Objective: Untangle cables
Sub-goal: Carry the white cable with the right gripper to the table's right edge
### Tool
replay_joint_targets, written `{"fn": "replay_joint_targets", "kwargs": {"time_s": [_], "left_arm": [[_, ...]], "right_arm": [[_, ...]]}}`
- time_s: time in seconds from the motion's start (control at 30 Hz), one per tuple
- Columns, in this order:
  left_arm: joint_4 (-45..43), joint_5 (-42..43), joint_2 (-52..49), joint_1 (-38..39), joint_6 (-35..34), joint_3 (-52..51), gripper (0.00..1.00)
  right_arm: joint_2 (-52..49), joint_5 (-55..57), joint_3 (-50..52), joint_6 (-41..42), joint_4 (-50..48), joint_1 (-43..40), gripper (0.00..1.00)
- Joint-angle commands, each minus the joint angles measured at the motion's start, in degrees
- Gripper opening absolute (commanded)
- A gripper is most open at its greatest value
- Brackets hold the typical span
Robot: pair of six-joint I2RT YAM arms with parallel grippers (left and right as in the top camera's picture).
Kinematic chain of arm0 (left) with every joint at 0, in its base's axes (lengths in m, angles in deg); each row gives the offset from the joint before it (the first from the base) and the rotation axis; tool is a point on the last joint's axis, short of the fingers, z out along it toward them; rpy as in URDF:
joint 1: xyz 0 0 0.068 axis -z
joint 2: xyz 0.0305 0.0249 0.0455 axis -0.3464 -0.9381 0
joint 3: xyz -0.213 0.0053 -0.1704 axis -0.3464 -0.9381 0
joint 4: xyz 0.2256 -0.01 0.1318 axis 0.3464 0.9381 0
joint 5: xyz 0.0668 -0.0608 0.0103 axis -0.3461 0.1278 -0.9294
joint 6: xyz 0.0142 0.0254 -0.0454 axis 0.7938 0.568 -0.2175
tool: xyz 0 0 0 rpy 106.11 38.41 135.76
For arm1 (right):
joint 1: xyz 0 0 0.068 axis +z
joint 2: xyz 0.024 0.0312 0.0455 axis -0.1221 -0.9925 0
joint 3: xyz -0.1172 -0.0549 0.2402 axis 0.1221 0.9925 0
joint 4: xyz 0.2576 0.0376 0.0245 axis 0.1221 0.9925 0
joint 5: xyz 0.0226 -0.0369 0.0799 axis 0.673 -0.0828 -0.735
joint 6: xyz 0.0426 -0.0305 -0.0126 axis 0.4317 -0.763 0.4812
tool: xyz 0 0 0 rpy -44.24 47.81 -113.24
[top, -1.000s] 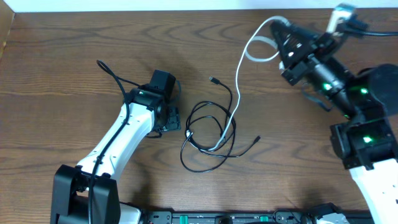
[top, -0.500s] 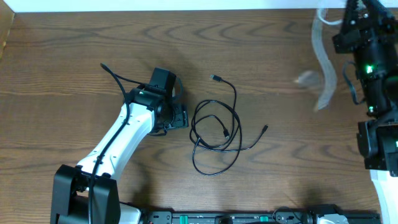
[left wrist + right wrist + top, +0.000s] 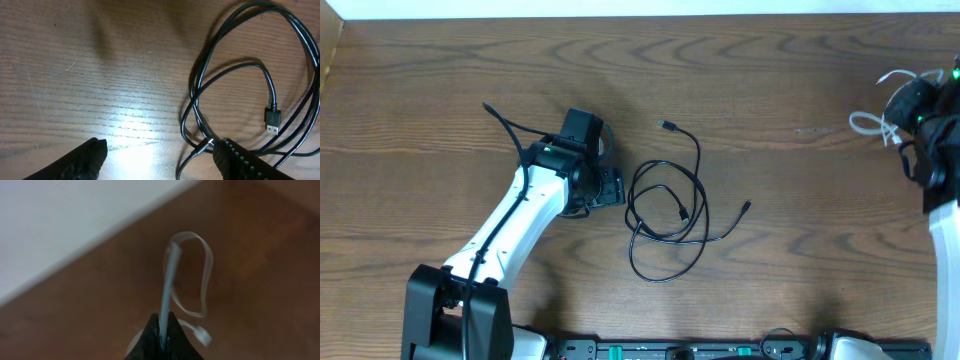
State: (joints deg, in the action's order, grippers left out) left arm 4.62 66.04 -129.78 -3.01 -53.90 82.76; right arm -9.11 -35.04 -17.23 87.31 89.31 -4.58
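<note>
My right gripper will next go down and back, bringing the white cable [image 3: 875,122] down onto the open tabletop to let go of it there. The black coil lies well apart.
The black cable [image 3: 665,210] lies coiled in loose loops at the table's middle, alone, with its plug ends free. In the left wrist view the black cable [image 3: 235,95] fills the right half, one plug [image 3: 272,120] inside a loop. My left gripper [image 3: 610,188] is open just left of the coil, above the table; it also shows in the left wrist view [image 3: 160,152], its right finger overlapping a strand. My right gripper [image 3: 910,105] at the far right edge is shut on the white cable [image 3: 875,122], which dangles in loops. The right wrist view shows the white cable [image 3: 170,275] pinched between the jaws [image 3: 162,325].
The wooden table [image 3: 470,80] spreads wide around the coil. A pale wall [image 3: 60,225] borders the table's far edge. The left arm's own thick black wire [image 3: 505,125] arcs above its white link.
My right gripper has pulled the white cable out of the black coil and carried it to the far right. The black coil shifted slightly and settled. The left gripper edged right toward it.
</note>
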Motion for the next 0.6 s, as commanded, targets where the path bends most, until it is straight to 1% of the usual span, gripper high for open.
{"fn": "replay_joint_targets", "kwargs": {"time_s": [0.0, 0.1, 0.27, 0.3, 0.57], "left_arm": [[0.5, 0.5, -0.5, -0.2, -0.5, -0.6, 0.73], [0.7, 0.5, -0.4, -0.2, -0.5, -0.6, 0.73], [1.1, 0.5, -0.5, -0.2, -0.5, -0.6, 0.73], [1.4, 0.5, -0.5, -0.2, -0.5, -0.6, 0.73], [1.8, 0.5, -0.5, -0.2, -0.5, -0.6, 0.73]], "right_arm": [[-4.2, 1.3, -0.5, -1.5, 3.3, -3.3, 0.01], [-7.8, 1.3, -0.5, -1.5, 5.5, -5.5, 0.01], [-12.5, 1.3, -0.5, -1.5, 6.1, -10.2, 0.01], [-13.6, 1.3, -0.5, -1.4, 6.1, -13.5, 0.01], [-13.7, 2.3, -0.5, 2.7, 7.1, -26.9, 0.01]]}}
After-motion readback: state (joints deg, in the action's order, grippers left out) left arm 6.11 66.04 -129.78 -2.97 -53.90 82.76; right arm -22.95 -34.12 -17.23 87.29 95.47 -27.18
